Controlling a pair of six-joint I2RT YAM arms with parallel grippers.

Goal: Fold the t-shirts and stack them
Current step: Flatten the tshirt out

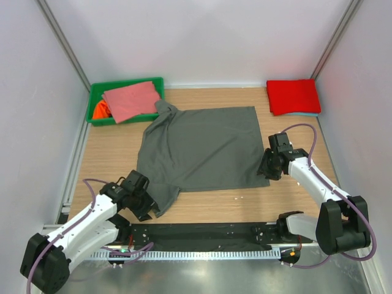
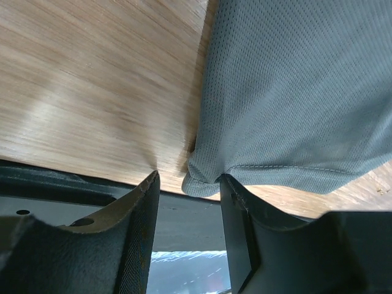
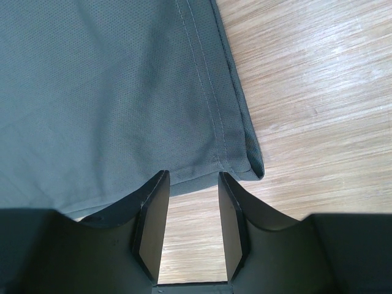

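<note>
My right gripper turns and moves down around the shirt's hem corner (image 1: 267, 185) (image 3: 252, 172) next, as it lies below the gripper, past its finger to the right in the wrist view.
A dark grey t-shirt (image 1: 202, 147) lies spread flat on the wooden table, its sleeve end hanging toward the front left. My left gripper (image 1: 146, 205) is open at that sleeve end; in the left wrist view the cloth's hem corner (image 2: 205, 177) sits just at the tips of the open gripper (image 2: 187, 184). My right gripper (image 1: 267, 168) is open at the shirt's front right corner; the right wrist view shows the hem (image 3: 202, 165) just beyond the open gripper (image 3: 190, 180). A folded red shirt (image 1: 293, 96) lies on a light-blue one (image 1: 306, 114) at the back right.
A green bin (image 1: 95, 101) at the back left holds a salmon-pink shirt (image 1: 130, 100) and an orange one (image 1: 101, 110). A black rail (image 1: 202, 236) runs along the table's near edge. White walls enclose the table on three sides.
</note>
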